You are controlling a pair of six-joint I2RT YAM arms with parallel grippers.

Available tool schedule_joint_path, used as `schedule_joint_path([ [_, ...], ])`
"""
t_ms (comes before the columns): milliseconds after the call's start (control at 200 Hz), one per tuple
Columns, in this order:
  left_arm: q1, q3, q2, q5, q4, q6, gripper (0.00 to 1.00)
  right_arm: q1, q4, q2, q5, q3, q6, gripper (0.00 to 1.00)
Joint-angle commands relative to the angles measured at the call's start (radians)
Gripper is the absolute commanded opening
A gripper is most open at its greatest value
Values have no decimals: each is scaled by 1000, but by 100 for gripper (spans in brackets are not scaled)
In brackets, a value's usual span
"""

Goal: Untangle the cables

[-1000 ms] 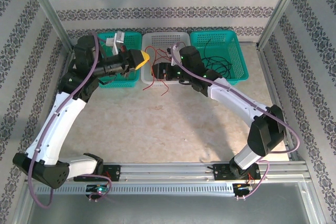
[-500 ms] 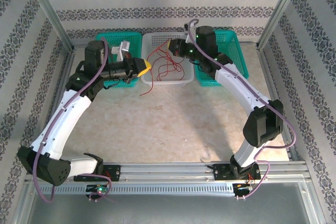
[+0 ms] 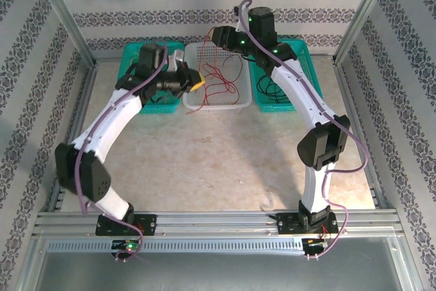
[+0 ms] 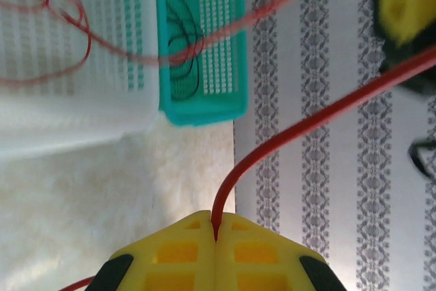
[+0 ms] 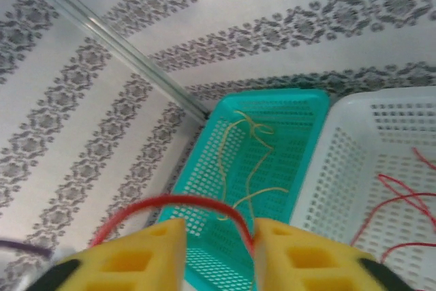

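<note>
I will next move my left gripper outward and then down into the white basket's far part (image 3: 202,56) to release the red cable, since the cable's other loops lie in that basket.
Thin red cable (image 3: 221,76) hangs in loops over the white basket (image 3: 214,107). My left gripper (image 3: 199,84) sits at the basket's left edge. In the left wrist view it (image 4: 215,231) is shut on the red cable (image 4: 306,124), which rises from the jaws to the upper right. My right gripper (image 3: 215,35) is raised above the basket's far side. In the right wrist view it (image 5: 219,233) is open, with the red cable (image 5: 184,201) arching across the gap between its yellow fingers. A yellow cable (image 5: 252,161) lies in the left teal basket (image 5: 300,110). A black cable (image 3: 272,90) lies in the right teal basket (image 3: 267,105).
Three baskets stand in a row against the back wall, teal (image 3: 158,105), white, teal. Metal frame posts (image 3: 65,18) rise at both back corners. The patterned wall is close behind the right gripper. Bare tabletop (image 3: 218,161) spreads in front of the baskets.
The right arm rose from low in the white basket to high over its far side, lifting the red cable off the table. The left gripper moved back and right to the basket's edge.
</note>
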Motion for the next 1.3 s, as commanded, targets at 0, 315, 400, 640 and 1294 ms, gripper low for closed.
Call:
schedule_joint_path([
  [0, 30, 191, 102, -104, 61, 86, 0, -31, -156, -24, 58, 46, -56, 40],
  [315, 42, 526, 456, -186, 106, 113, 0, -137, -273, -409, 164, -371, -134, 66],
  [400, 37, 513, 492, -178, 141, 111, 0, -155, -281, -572, 159, -526, -125, 66],
  [640, 11, 428, 508, -176, 125, 154, 0, -169, -449, -1019, 199, -794, -85, 67],
  [1294, -90, 3, -101, -514, -30, 420, 100, -169, -548, -1131, 255, -770, -136, 76],
])
